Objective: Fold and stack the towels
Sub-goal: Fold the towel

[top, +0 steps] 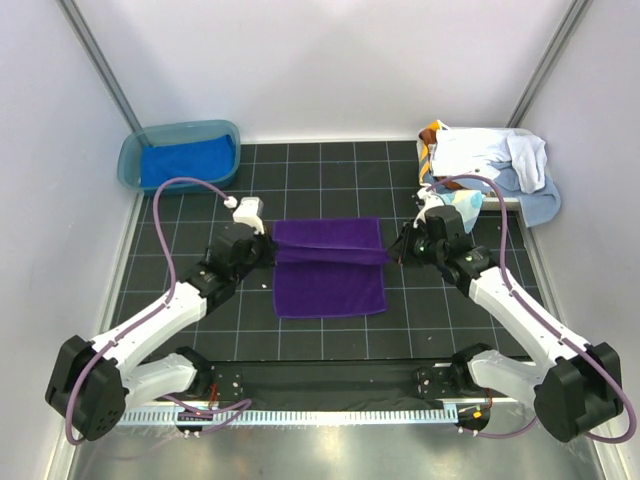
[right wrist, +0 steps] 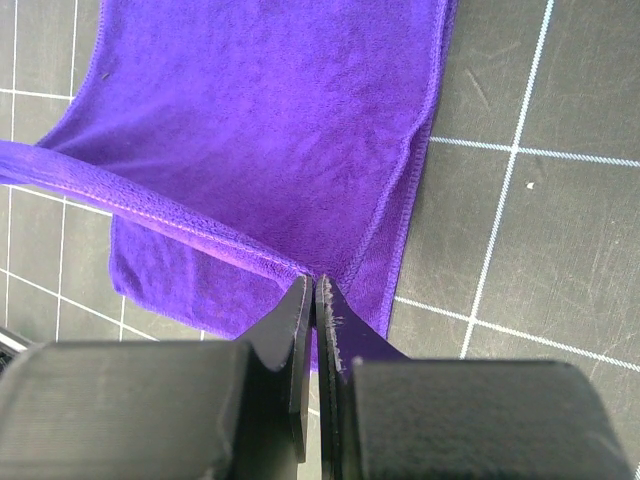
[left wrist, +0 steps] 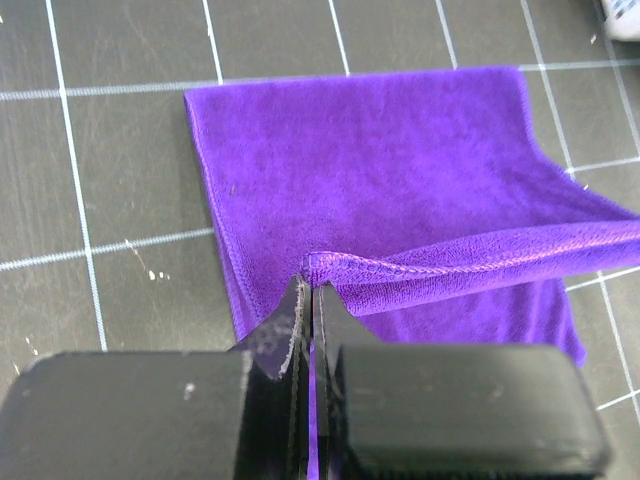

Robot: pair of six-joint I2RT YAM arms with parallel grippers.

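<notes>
Next, my right gripper draws the opposite corner back, then down toward the purple towel's near edge [top: 383, 311].
A deep purple towel [top: 330, 268] lies partly folded on the black grid mat, its upper layer lifted into a taut ridge across the middle. My left gripper [top: 268, 250] is shut on the towel's left corner [left wrist: 312, 262]. My right gripper [top: 398, 250] is shut on the opposite corner [right wrist: 315, 275]. The purple towel [left wrist: 370, 160] spreads flat beyond the pinched edge, and the same cloth [right wrist: 270, 120] fills the right wrist view. A royal blue towel [top: 185, 160] lies in the teal tub [top: 226, 130] at the back left. White and light blue towels [top: 500, 160] are heaped at the back right.
The white basket under the back-right heap is mostly hidden; an orange-brown cloth edge [top: 428, 140] shows at its left. Grey walls close in both sides. A metal rail [top: 330, 412] runs along the near edge between the arm bases.
</notes>
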